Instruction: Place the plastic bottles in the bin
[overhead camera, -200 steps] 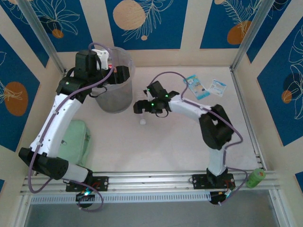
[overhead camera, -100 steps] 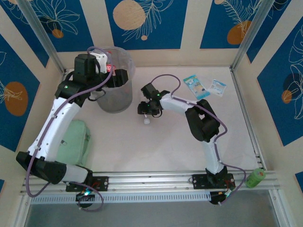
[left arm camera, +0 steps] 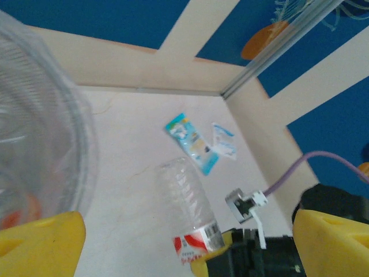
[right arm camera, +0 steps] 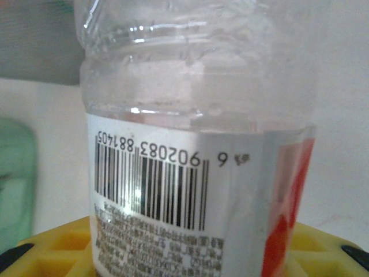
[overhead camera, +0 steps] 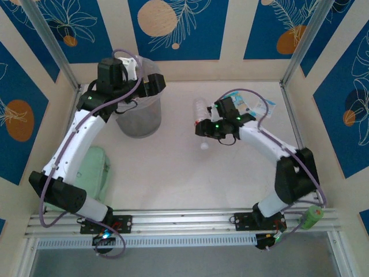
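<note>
My left gripper moves from the bin's rim toward the bottle's base [overhead camera: 200, 104] [left arm camera: 175, 168] next. It then closes around that bare end, since it sticks out free beyond my right gripper.
A clear plastic bottle [overhead camera: 200, 109] with a red-and-white barcode label [right arm camera: 173, 202] is held off the table, right of centre. My right gripper [overhead camera: 201, 123] is shut on the bottle at its label, yellow fingers [right arm camera: 52, 248] on either side. The bottle's white cap [overhead camera: 203, 145] pokes out on the near side. From the left wrist the same bottle [left arm camera: 184, 196] shows, its base pointing away. The bin [overhead camera: 137, 112], a translucent bucket, stands at the back left, with blurred reddish shapes behind its wall [left arm camera: 52, 150]. My left gripper [overhead camera: 151, 86] hangs open at the bin's rim, fingers [left arm camera: 40, 239] wide apart.
Two flat blue-and-white packets [overhead camera: 239, 105] [overhead camera: 266, 107] lie at the back right, also seen from the left wrist [left arm camera: 190, 141]. A pale green pad [overhead camera: 92, 170] lies by the left arm. A green container [overhead camera: 311, 217] stands on the front rail at the right.
The right arm has swung to the right, away from the bin, carrying the bottle. The left gripper has shifted slightly back at the bin's rim.
</note>
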Robot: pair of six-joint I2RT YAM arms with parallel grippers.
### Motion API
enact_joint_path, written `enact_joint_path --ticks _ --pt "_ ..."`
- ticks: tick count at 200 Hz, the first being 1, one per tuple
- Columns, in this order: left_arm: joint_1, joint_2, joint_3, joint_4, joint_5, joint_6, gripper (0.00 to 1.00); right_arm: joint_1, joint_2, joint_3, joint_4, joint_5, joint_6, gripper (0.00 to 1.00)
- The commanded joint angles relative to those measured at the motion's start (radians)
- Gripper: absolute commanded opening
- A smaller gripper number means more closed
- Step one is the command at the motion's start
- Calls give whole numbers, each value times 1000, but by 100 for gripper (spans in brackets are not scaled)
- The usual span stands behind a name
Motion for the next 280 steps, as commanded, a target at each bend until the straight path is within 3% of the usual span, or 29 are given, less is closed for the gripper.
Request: enact_joint_path --ticks 1,40,97,122,166,177,190,225,280 --pt "-42 29 35 72 54 -59 94 3 -132 -44 84 -213 -89 38" --pt "-118 103 58 64 24 -47 96 7 -265 -94 209 -324 -113 37" --pt "-183 161 68 35 23 -33 95 52 -273 -67 259 -329 -127 36" --pt "-187 163 42 84 48 -64 87 64 -250 -46 268 -334 -134 35" --pt "-186 158 46 88 34 -62 60 71 -224 -33 277 -326 -135 36" --pt "-185 160 64 71 26 -51 59 71 -221 -30 277 -325 -132 42" --pt "-183 162 88 55 23 -35 58 72 -220 -25 273 -318 -129 57" --pt "-126 178 211 -9 35 38 54 59 -229 -13 235 -268 -130 82" --pt "140 195 456 -85 1 95 42 5 -261 -61 196 -244 -107 84"
